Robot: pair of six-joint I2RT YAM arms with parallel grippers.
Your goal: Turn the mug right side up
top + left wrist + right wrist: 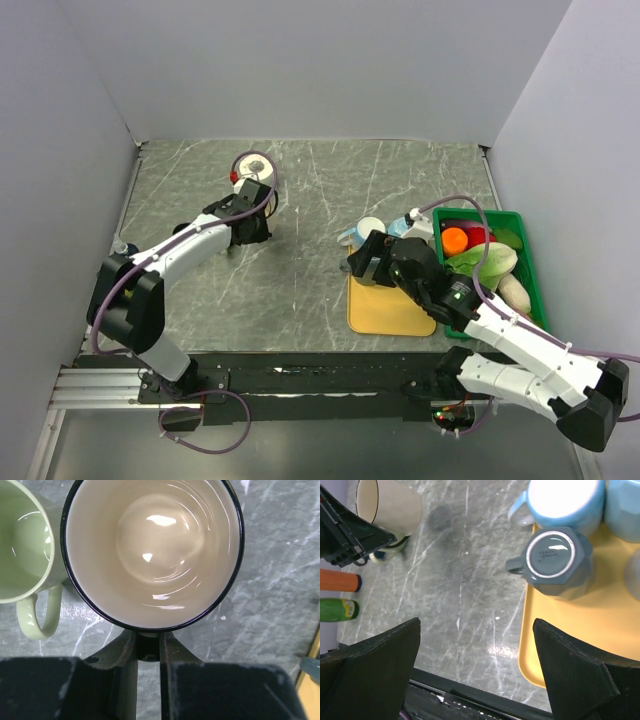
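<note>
My left gripper goes down next toward the tabletop beside the pale green mug and releases the cream mug's handle, as the cream mug's opening already faces up.
A cream mug with a dark rim [152, 550] hangs mouth up above the table; I look straight down into it in the left wrist view. My left gripper [148, 641] is shut on its handle, just below the rim. In the top view the mug [256, 168] is at the back left with the left gripper [254, 205] right in front of it. It also shows in the right wrist view [390, 502]. My right gripper [476, 624] is open and empty above bare table, left of the yellow tray; in the top view it [365, 262] is mid-right.
A pale green mug [22, 545] stands upright touching-close on the cream mug's left. A grey-blue mug [559, 559] sits upside down on the yellow tray [580, 640], with light blue mugs [565, 500] behind. A green basket [532, 275] of vegetables is at the right.
</note>
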